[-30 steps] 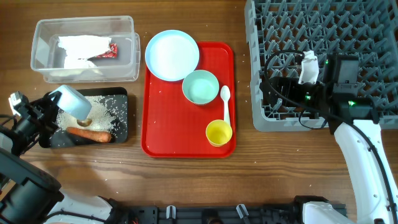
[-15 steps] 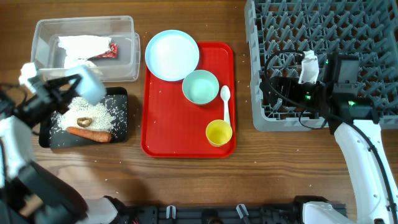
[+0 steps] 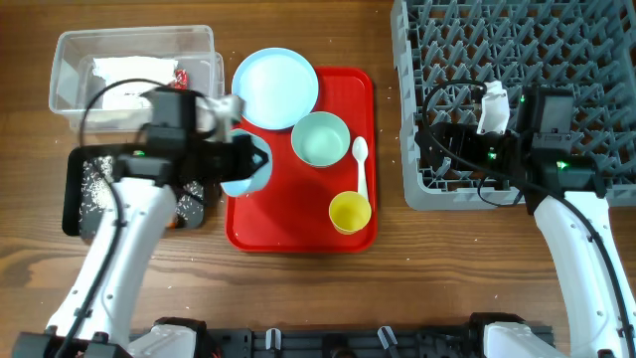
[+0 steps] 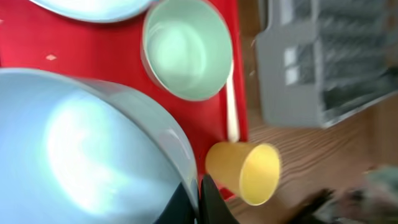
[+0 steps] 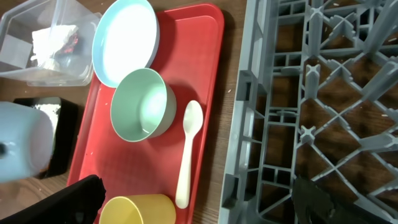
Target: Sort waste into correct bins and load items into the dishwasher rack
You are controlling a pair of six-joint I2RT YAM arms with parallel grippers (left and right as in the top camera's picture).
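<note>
The left gripper lowers and releases the bowl next on the bare red tray beside the yellow cup, below the gripper and to its right in the overhead view.
My left gripper [image 3: 248, 161] is shut on the rim of the light blue bowl [image 3: 241, 169] and holds it over the left edge of the red tray [image 3: 298, 219]. In the left wrist view the bowl [image 4: 81, 149] fills the lower left, with the fingers [image 4: 199, 199] pinching its rim. The light blue plate [image 3: 275, 88], mint green bowl [image 3: 320, 139], white spoon [image 3: 361, 164] and yellow cup [image 3: 350, 212] are on the red tray. My right gripper [image 3: 429, 149] is open and empty over the front left corner of the grey rack [image 3: 556, 40].
The clear tub [image 3: 70, 60] at the back left holds the white napkin [image 3: 129, 75] and red wrapper [image 3: 181, 76]. The black tray [image 3: 75, 194] in front of it holds rice grains [image 3: 94, 179]; my left arm hides much of it.
My left gripper has swung right with the light blue bowl, from above the black tray to the red tray's left edge. The right arm has not moved.
</note>
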